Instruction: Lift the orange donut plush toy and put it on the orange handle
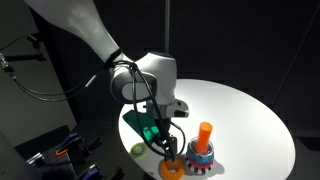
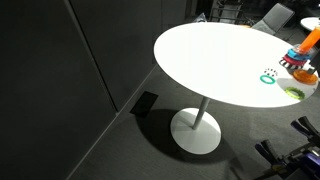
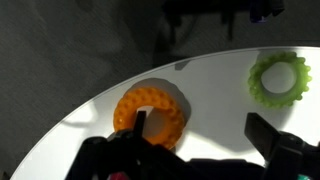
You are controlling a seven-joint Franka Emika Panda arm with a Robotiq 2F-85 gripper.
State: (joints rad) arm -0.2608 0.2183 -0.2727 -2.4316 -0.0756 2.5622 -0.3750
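Note:
The donut's rim by the yellow-green ring [image 1: 162, 169] is below, between my open fingers. My gripper needs to go down next, with one finger into the donut's hole, and then close.
The orange donut plush toy [image 3: 158, 108] lies flat on the white table near its edge; it also shows in an exterior view [image 1: 172, 169]. My gripper [image 3: 200, 126] is open just above the table, also seen in an exterior view [image 1: 164, 143]. One finger is over the donut's centre hole and the other stands well to the side over bare table. The orange handle [image 1: 204, 133] stands upright on its blue and red ringed base [image 1: 202, 156] close beside the donut. It also shows at the frame edge in the other exterior view [image 2: 312, 40].
A yellow-green ring [image 3: 279, 77] lies on the round white table [image 1: 250, 115] beyond the free finger; it shows in both exterior views [image 1: 137, 150] [image 2: 293, 92]. A thin dark-green ring [image 2: 268, 77] lies near the base. The table edge is close to the donut.

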